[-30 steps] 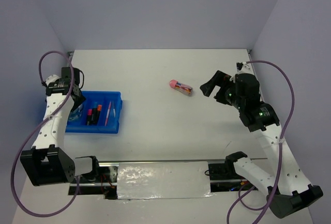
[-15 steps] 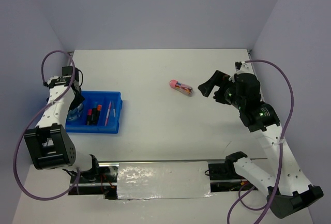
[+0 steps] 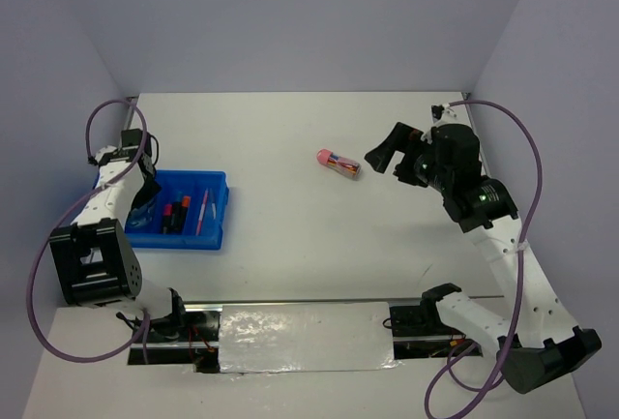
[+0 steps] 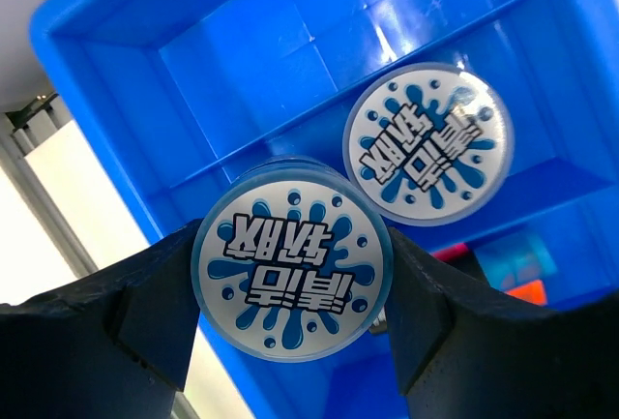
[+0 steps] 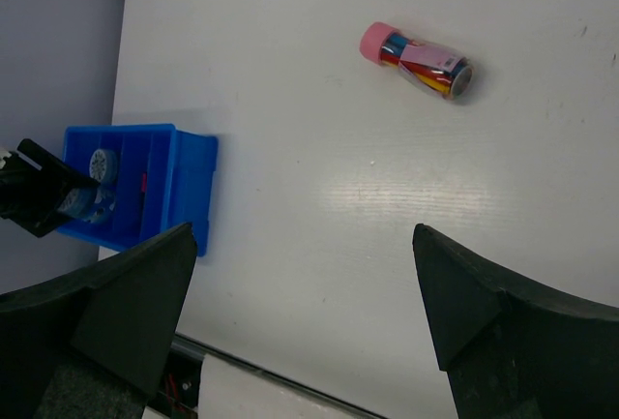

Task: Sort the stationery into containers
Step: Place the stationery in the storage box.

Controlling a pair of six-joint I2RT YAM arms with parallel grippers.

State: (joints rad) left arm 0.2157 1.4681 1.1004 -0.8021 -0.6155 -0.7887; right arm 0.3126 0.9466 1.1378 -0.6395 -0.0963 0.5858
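Note:
The right gripper moves to the left in the top view and down onto the case's clear body (image 3: pixel 343 164) (image 5: pixel 430 66) next, since the case lies flat on the table.
The bright blue tray (image 3: pixel 219 208) sits at the table's left; it also shows in the left wrist view (image 4: pixel 116 71) and the right wrist view (image 5: pixel 189 187). My left gripper (image 4: pixel 292 288) is shut on a round blue-white disc (image 4: pixel 290 284), held just above the tray's left compartment. A second disc (image 4: pixel 428 143) lies in that compartment. Highlighters (image 3: pixel 172 214) and a thin pink pen (image 3: pixel 202 211) lie in the other compartments. The pink capsule-shaped case (image 3: pixel 338 163) lies on the table mid-right, also in the right wrist view (image 5: pixel 416 58). My right gripper (image 3: pixel 379 160) is open and empty, just right of the case.
The table's metal front rail (image 3: pixel 290 305) runs along the near edge, with a shiny plate (image 3: pixel 305 337) below it. Grey walls close the back and sides.
My right gripper has moved a little left and farther back, toward the case. My left arm has shifted over the tray's left end, still holding the disc.

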